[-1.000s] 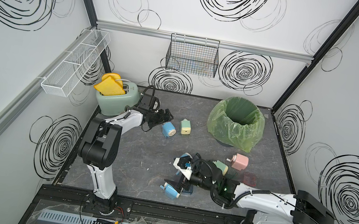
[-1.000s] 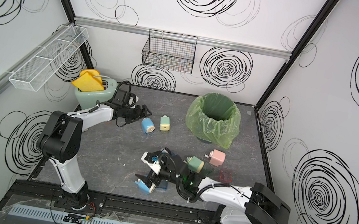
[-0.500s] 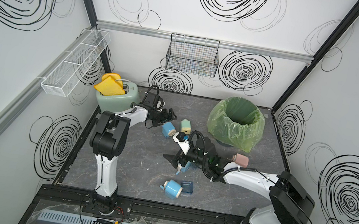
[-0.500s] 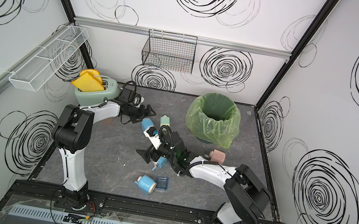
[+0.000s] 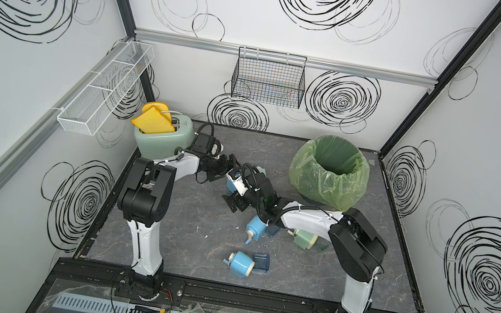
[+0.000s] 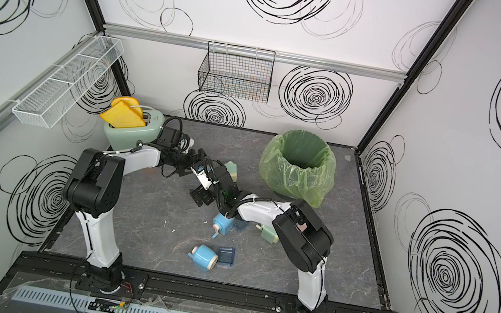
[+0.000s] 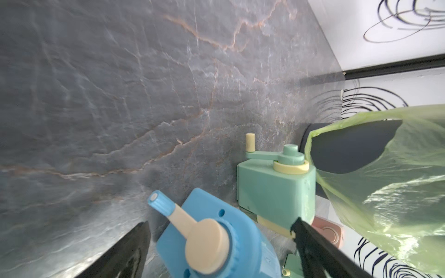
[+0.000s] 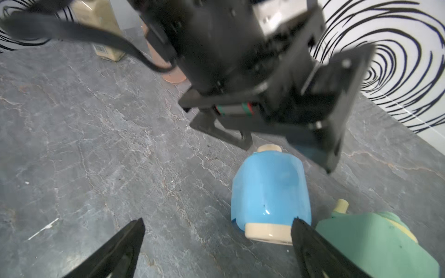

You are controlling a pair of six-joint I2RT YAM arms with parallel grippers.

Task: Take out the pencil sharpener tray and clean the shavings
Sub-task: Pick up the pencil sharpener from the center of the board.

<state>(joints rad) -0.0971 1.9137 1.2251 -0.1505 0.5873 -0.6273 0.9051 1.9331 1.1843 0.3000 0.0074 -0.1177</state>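
Observation:
My right gripper has bare table between its fingers, and the blue pencil sharpener's body [image 5: 231,182] [image 8: 271,197] lies by one finger. My right gripper will move outward next until its fingers are on both sides of it.
A blue pencil sharpener [image 7: 216,243] with a beige crank lies on its side between the fingers of my left gripper [image 7: 221,222], which is open with gaps on both sides. Its tray cannot be made out. My right gripper [image 8: 218,220] is open too and faces the left one; the same blue sharpener [image 8: 269,192] lies by one of its fingers, with bare table between the jaws. In a top view both grippers meet at the back left, left gripper [image 5: 227,164] and right gripper [image 5: 236,196], around that sharpener [image 5: 231,183].
Two more blue sharpeners [image 5: 255,231] [image 5: 240,263] lie mid-table, each beside a loose blue tray [image 5: 271,230] [image 5: 260,262]. Green sharpeners [image 5: 305,240] [image 7: 274,190] and a pink one [image 7: 327,231] are nearby. A green-bagged bin [image 5: 329,174] stands back right, a toaster [image 5: 161,141] back left.
My right arm has swung from the front blue sharpener across to the back left, ending opposite the left gripper. The left gripper has drawn back a little to the left. Both stayed open.

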